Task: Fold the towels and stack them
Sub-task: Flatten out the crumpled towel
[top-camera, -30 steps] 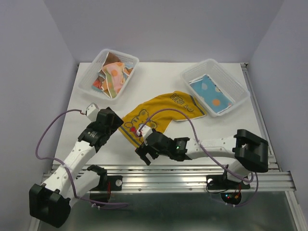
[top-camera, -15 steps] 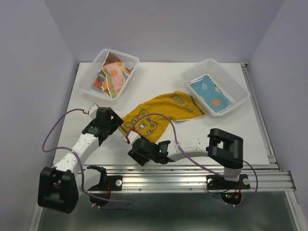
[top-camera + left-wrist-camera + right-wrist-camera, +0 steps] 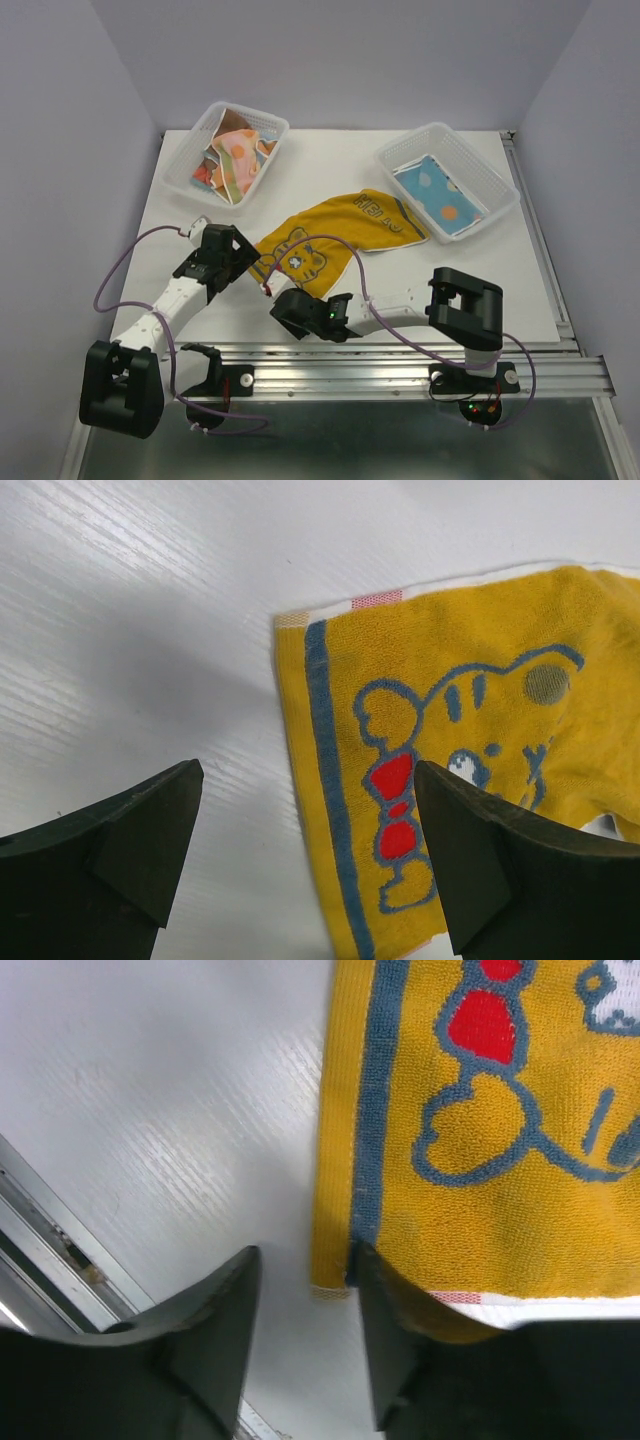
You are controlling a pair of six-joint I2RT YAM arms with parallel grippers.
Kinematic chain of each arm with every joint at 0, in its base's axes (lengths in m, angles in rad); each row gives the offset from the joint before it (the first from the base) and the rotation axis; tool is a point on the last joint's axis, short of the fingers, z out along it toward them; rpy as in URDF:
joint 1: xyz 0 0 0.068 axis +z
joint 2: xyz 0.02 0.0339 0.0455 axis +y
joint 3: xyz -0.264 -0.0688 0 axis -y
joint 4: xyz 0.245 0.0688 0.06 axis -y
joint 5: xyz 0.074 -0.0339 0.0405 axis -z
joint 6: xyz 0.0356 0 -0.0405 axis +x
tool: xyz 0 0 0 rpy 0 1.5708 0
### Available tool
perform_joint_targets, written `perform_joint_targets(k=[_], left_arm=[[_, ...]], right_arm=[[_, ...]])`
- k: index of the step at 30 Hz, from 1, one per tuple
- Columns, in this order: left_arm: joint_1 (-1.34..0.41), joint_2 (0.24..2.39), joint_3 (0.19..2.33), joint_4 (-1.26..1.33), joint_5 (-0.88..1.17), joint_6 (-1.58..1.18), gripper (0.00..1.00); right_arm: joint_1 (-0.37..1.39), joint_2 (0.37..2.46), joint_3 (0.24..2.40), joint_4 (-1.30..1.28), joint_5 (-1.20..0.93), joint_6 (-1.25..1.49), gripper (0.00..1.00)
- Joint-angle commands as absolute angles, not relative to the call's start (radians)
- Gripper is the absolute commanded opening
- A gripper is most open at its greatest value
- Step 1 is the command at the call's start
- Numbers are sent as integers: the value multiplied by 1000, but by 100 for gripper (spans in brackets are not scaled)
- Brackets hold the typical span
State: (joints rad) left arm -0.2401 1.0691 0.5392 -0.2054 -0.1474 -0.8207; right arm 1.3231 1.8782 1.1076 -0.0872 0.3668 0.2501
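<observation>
My left gripper needs to move down next onto the yellow towel's corner nearest the basket of crumpled towels and close its fingers, because that corner is below its fingers.
A mustard yellow towel [image 3: 345, 232] with a bear print lies spread across the middle of the table. My left gripper [image 3: 244, 268] hovers open over its left corner; in the left wrist view the towel [image 3: 470, 720] edge sits between the wide-apart fingers of the gripper [image 3: 308, 772]. My right gripper [image 3: 283, 306] is low at the near corner. In the right wrist view the gripper [image 3: 307, 1253] straddles the corner of the towel [image 3: 500, 1160], half narrowed, one finger against the cloth, with a gap at the other.
A clear basket [image 3: 182, 180] at the back left holds several crumpled towels [image 3: 235, 155]. Another basket [image 3: 405, 150] at the back right holds a flat light blue towel with orange dots [image 3: 437, 195]. The metal rail [image 3: 400, 360] runs along the near table edge.
My right gripper slid left to the towel's near corner and its jaws narrowed around it. The left gripper shifted slightly toward the towel's left corner, still wide open.
</observation>
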Motion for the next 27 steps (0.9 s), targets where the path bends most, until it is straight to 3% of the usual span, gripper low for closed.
perform_joint_targets(k=[1, 5, 8, 10, 15, 17, 27], left_arm=[[-235, 1063, 532, -183, -143, -804, 99], [-235, 1083, 531, -178, -129, -799, 99], [-235, 1094, 526, -163, -111, -795, 99], [-235, 1118, 531, -158, -97, -778, 99], [-236, 1175, 522, -121, -46, -765, 98], [-236, 1213, 523, -115, -46, -758, 94], [-236, 1348, 541, -83, -32, -729, 55]], right_arm=[[1322, 1890, 1115, -91, 411, 271, 40], [1321, 1870, 1097, -91, 400, 281, 21], [1319, 1853, 1080, -89, 400, 293, 13], [1315, 1824, 1049, -91, 405, 320, 2], [1307, 1735, 970, -74, 419, 359, 1], [1307, 1723, 948, -63, 420, 359, 1], [1305, 1704, 953, -32, 428, 362, 1]])
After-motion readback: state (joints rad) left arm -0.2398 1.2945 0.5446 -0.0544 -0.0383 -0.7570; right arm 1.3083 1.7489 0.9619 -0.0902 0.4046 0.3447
